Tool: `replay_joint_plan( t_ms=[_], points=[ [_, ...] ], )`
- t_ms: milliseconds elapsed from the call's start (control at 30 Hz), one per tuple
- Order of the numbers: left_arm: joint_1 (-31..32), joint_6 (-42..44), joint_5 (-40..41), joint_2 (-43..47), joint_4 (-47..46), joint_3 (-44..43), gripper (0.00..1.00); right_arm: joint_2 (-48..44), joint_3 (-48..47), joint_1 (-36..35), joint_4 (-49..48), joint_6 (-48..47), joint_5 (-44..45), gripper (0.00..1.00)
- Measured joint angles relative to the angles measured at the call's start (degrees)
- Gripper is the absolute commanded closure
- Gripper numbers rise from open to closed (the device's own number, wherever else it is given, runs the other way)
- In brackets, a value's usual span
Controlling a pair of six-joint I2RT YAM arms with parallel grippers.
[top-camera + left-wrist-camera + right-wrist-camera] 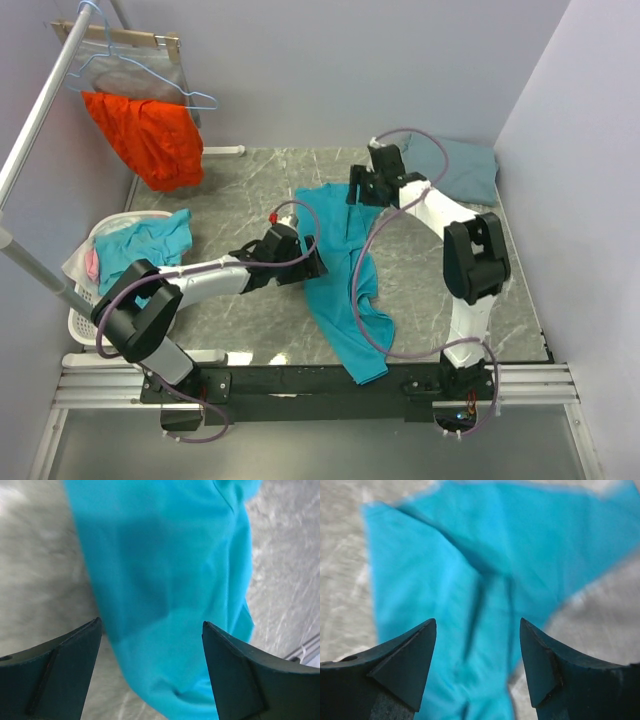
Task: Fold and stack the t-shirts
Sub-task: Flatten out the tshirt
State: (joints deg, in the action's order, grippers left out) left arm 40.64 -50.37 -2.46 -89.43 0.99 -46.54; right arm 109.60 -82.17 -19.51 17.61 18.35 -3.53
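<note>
I will shift my right gripper outward and to the left in the top view and descend astride the raised fold of the teal t-shirt, since it offers an edge there.
A bright teal t-shirt (340, 270) lies crumpled lengthwise on the grey marble table, from the middle down over the near edge. My left gripper (318, 262) is open just above its left edge; the teal cloth (165, 590) fills the view between the fingers. My right gripper (352, 192) is open above the shirt's far end; the teal cloth (485, 575) lies below it, nothing held. A slate grey-blue t-shirt (462, 165) lies at the back right corner. More teal cloth (150, 245) lies in the basket.
A white laundry basket (82, 318) stands at the left edge with teal and pink cloth in it. An orange-red garment (148, 138) hangs on a blue hanger from a rail at the back left. Walls close the back and right.
</note>
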Motion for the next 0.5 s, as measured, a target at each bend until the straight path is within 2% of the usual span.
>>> replay_joint_plan(
  t_ms=[200, 333, 500],
  points=[
    [4.4, -2.9, 0.9, 0.0, -1.9, 1.4, 0.14, 10.7, -16.5, 0.0, 2.1, -3.4, -7.8, 0.26],
    [6.0, -4.3, 0.8, -0.1, -2.8, 1.5, 0.15, 17.7, -25.2, 0.0, 6.7, -5.1, -11.0, 0.26],
    [6.9, -5.5, 0.7, -0.8, -3.8, 2.0, 0.15, 23.0, -28.2, 0.0, 11.2, -6.2, -12.3, 0.29]
  ],
)
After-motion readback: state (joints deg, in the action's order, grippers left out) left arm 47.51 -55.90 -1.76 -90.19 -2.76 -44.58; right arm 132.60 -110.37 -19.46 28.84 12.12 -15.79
